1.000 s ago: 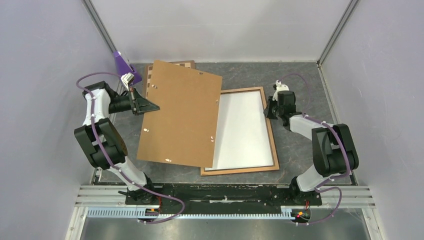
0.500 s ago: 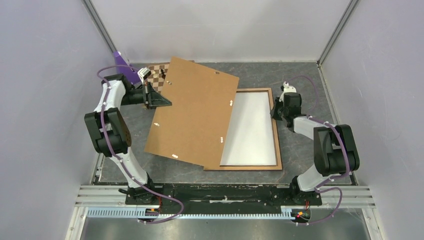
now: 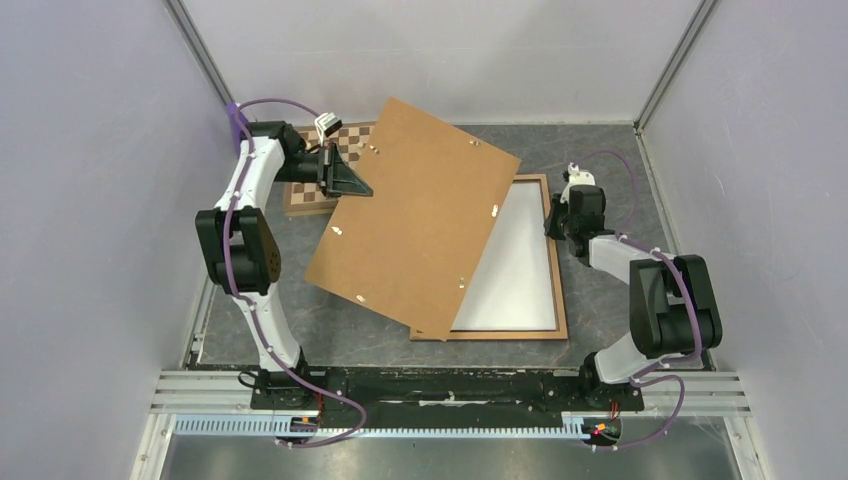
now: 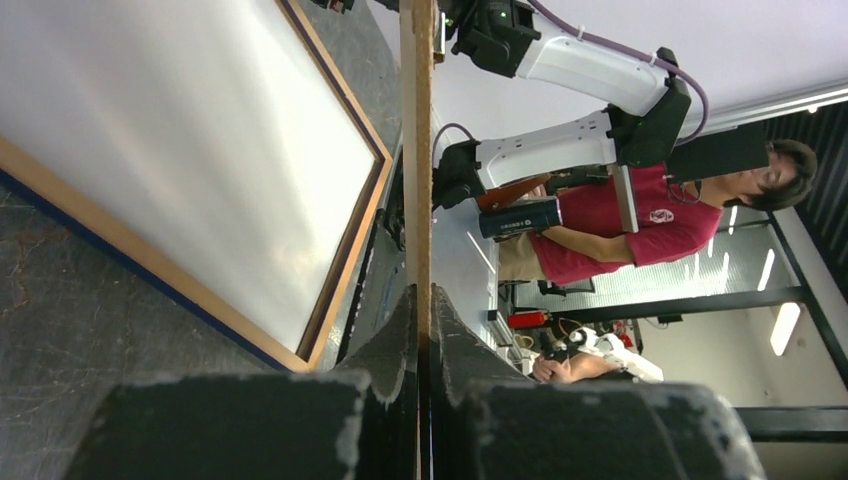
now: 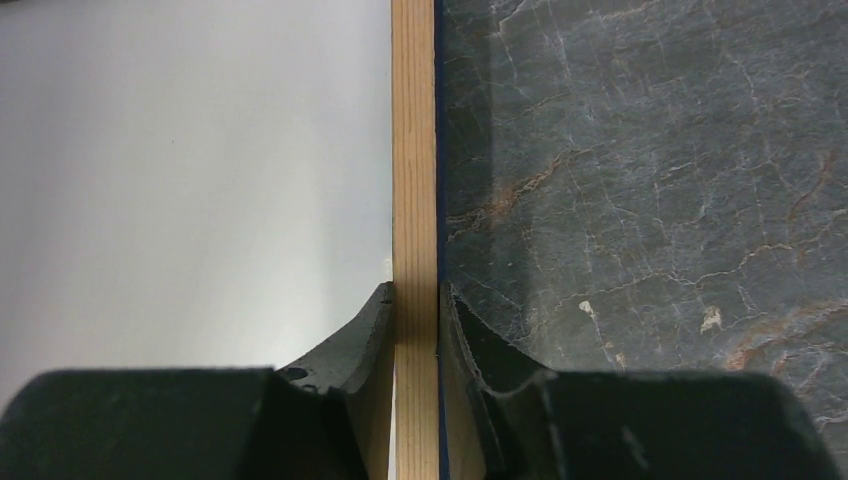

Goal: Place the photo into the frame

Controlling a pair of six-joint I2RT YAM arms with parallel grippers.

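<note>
My right gripper is holding the bar and next should shift it slightly outward and release it on top of the table, as bare stone (image 3: pixel 558 172) (image 5: pixel 485 80) beside the bar lies outward of my gripper.
The frame (image 3: pixel 556 270) lies on the table at the right, light wood side up. Inside its rim lies the photo (image 3: pixel 515 260), plain white back up, its left part hidden under a brown backing board (image 3: pixel 415 215). My left gripper (image 3: pixel 348 182) is shut on the board's far-left edge and holds it tilted above the table. In the left wrist view the board (image 4: pixel 417 150) runs edge-on between the left gripper's (image 4: pixel 425 320) fingers. My right gripper (image 3: pixel 556 226) is shut on the frame's right rail. The rail (image 5: pixel 414 150) sits clamped in the right gripper (image 5: pixel 415 310), beside the white photo (image 5: pixel 190 150).
A chessboard (image 3: pixel 300 192) lies at the far left behind the left arm. A purple object (image 3: pixel 237 115) stands in the far left corner. Dark stone table surface (image 5: pixel 650 150) lies right of the frame. Grey walls close in both sides.
The left arm has swung the backing board to the right and away, turning it clockwise over the frame and uncovering the chessboard. The frame slid slightly right. The right gripper kept its grip.
</note>
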